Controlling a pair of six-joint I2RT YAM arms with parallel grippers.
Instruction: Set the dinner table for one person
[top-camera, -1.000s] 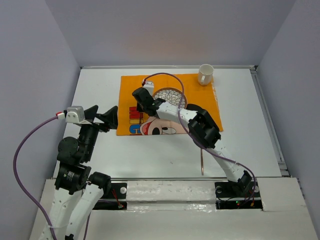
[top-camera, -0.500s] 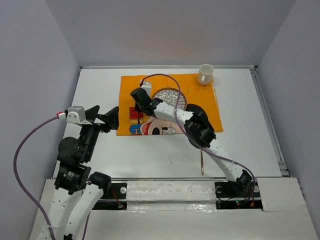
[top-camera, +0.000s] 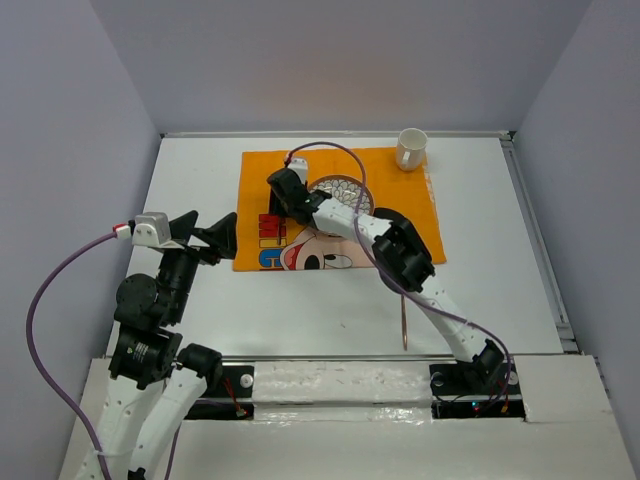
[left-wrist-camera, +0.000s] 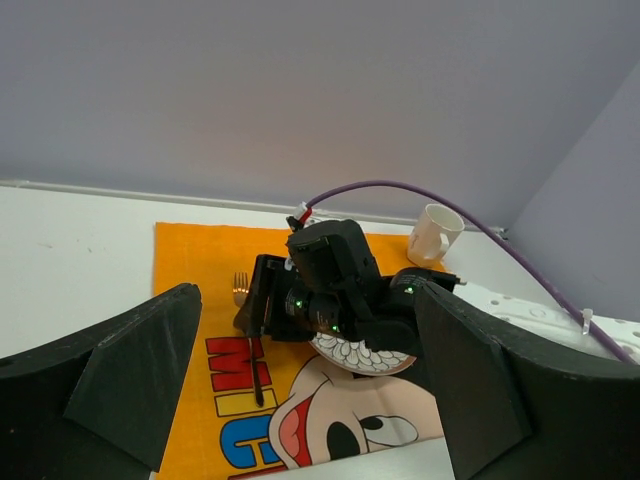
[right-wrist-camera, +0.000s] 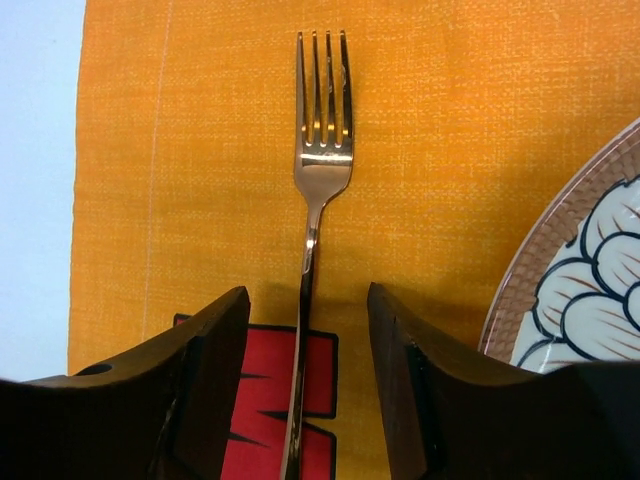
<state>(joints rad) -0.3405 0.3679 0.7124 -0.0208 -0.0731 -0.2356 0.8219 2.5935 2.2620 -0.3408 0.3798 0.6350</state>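
My right gripper rises off the fork next, swings back to the copper knife's handle (top-camera: 404, 326), to the right in the top view, and lowers.
On the orange placemat (top-camera: 405, 200), a copper-toned fork (right-wrist-camera: 322, 160) lies flat with its tines pointing to the far side, just left of the patterned plate (top-camera: 342, 188). My right gripper (right-wrist-camera: 308, 300) is open and low over the mat. Its fingers straddle the fork's handle with a gap on each side. In the left wrist view the fork (left-wrist-camera: 240, 288) shows beside that gripper. My left gripper (top-camera: 205, 232) is wide open and empty, hovering over the dinner table (top-camera: 490, 260) left of the mat. A white mug (top-camera: 411, 148) stands at the mat's far right corner.
A thin copper-coloured utensil (top-camera: 404, 325) lies on the table near the right arm's base. The plate's rim (right-wrist-camera: 560, 250) is close to my right gripper's right finger. Grey-lilac walls enclose the table on three sides.
My right gripper's jaws have gone from shut to open, letting the fork rest on the mat. The gripper shifted slightly toward the far side. The left arm has not moved.
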